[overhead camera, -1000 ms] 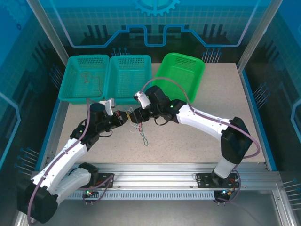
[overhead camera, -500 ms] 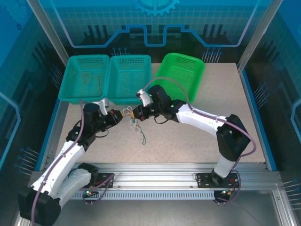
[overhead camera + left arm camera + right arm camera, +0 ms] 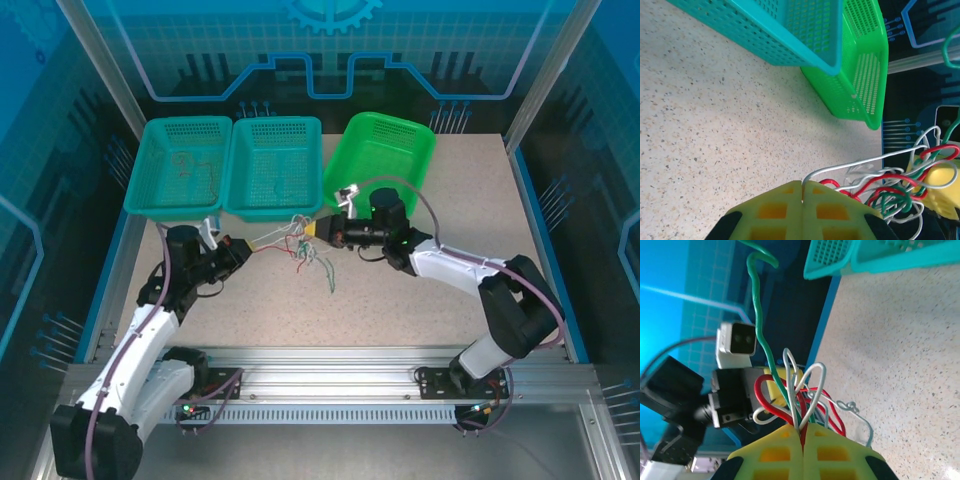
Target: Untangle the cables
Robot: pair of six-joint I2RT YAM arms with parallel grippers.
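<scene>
The tangle (image 3: pixel 900 187) hangs between the left gripper and the right gripper, so the left gripper will next move slightly toward it and open to release the white wire (image 3: pixel 850 166).
The cables (image 3: pixel 296 240) are a small tangle of red, white and dark green wires held above the table between my two grippers, with a green strand (image 3: pixel 328 272) hanging down. My left gripper (image 3: pixel 243 244) is shut on a white strand (image 3: pixel 850 166) at the tangle's left end. My right gripper (image 3: pixel 318 230) is shut on several red, white and green strands (image 3: pixel 801 399) at its right end. In the left wrist view the left gripper (image 3: pixel 802 189) pinches the wire between shut yellow fingers. The right gripper (image 3: pixel 803 432) does the same in the right wrist view.
Two teal baskets (image 3: pixel 150 170) (image 3: pixel 276 122) stand side by side at the back left. Thin wires lie in the left one. A green basket (image 3: pixel 385 160) sits tilted just behind the right gripper. Speckled tabletop (image 3: pixel 400 300) lies in front of the tangle.
The grippers have drawn apart, left one leftward and right one rightward and back. The tangle is stretched between them. The right gripper has shut on the strands.
</scene>
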